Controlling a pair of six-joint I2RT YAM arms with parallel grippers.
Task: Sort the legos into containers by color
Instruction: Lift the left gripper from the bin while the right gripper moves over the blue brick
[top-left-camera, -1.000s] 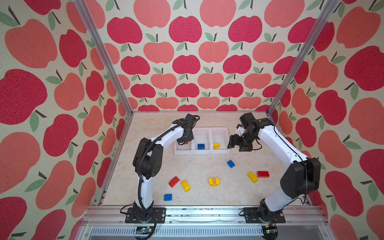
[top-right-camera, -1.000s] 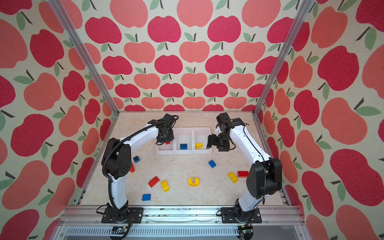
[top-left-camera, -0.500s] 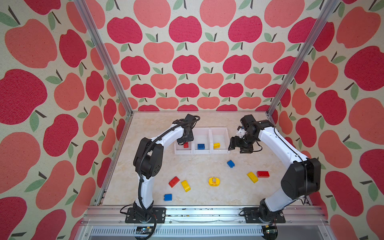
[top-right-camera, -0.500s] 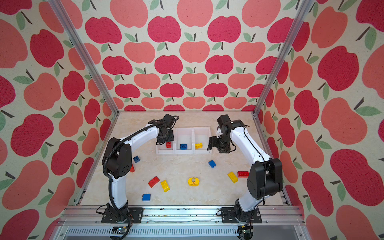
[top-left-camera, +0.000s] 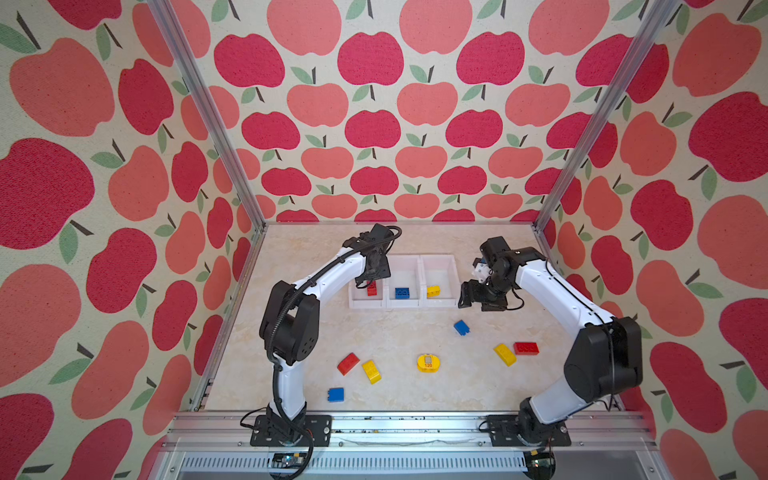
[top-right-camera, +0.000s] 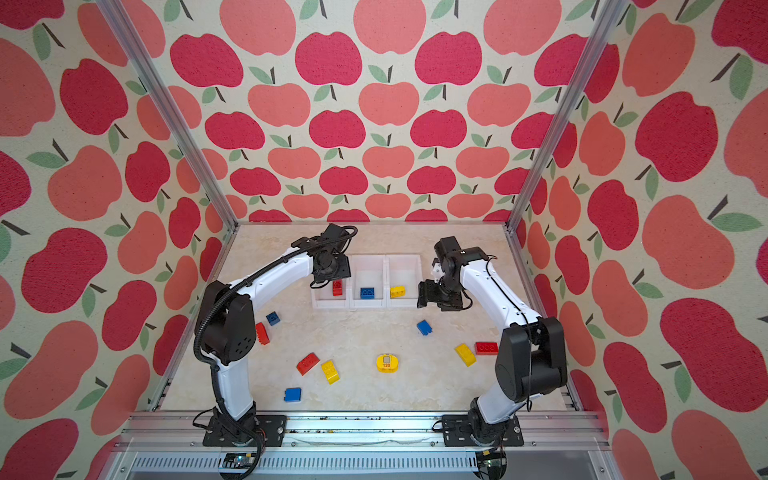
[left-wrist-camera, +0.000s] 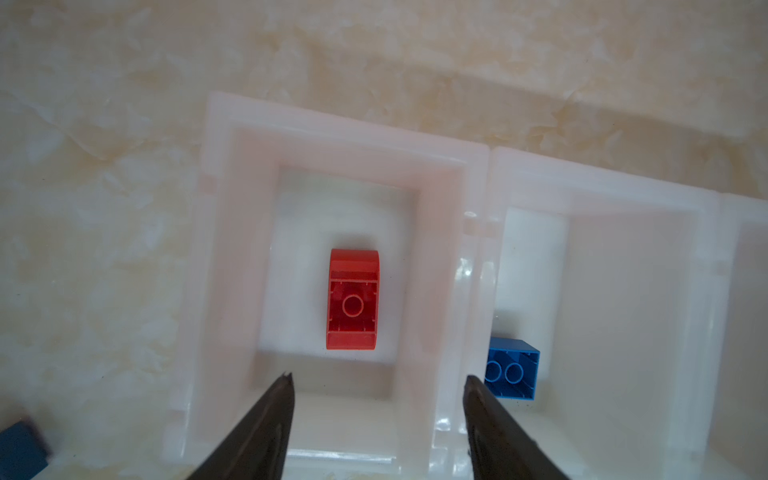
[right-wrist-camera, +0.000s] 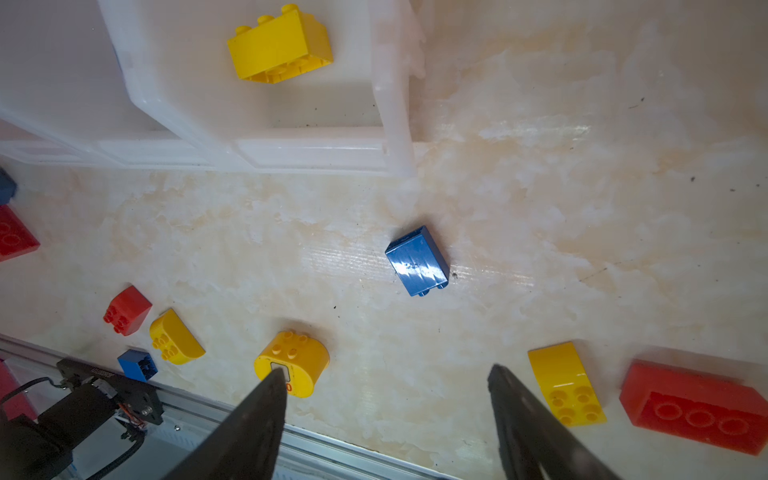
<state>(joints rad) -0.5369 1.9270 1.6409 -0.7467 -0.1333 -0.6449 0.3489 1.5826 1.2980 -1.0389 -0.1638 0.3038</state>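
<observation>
The loose blue lego (right-wrist-camera: 418, 263) lies at an angle, so next I will lower my right gripper toward the tabletop and turn its open fingers to straddle it.
Three joined white containers (top-left-camera: 439, 266) stand at the back of the table. A red lego (left-wrist-camera: 353, 299) lies in the left one, a blue lego (top-left-camera: 401, 293) in the middle one and a yellow lego (right-wrist-camera: 280, 43) in the right one. My left gripper (left-wrist-camera: 378, 376) hangs open and empty over the left container, just above the red lego. To the right of the containers my right gripper (right-wrist-camera: 386, 369) is open and empty above the table. A loose blue lego (right-wrist-camera: 417, 261) lies in front of it, and the rounded yellow "120" piece (top-left-camera: 428, 362) lies nearer the front.
Loose legos on the marble table: yellow (top-left-camera: 505, 354) and red (top-left-camera: 526, 348) at the right; red (top-left-camera: 348, 363), yellow (top-left-camera: 371, 371) and blue (top-left-camera: 336, 394) at the front left. Behind the left arm lie another red (top-right-camera: 262, 333) and blue (top-right-camera: 272, 318). A metal rail (top-left-camera: 395, 419) runs along the front edge.
My left gripper has opened and the red lego now lies in the left container. My right gripper has drifted slightly forward, away from the containers, still open.
</observation>
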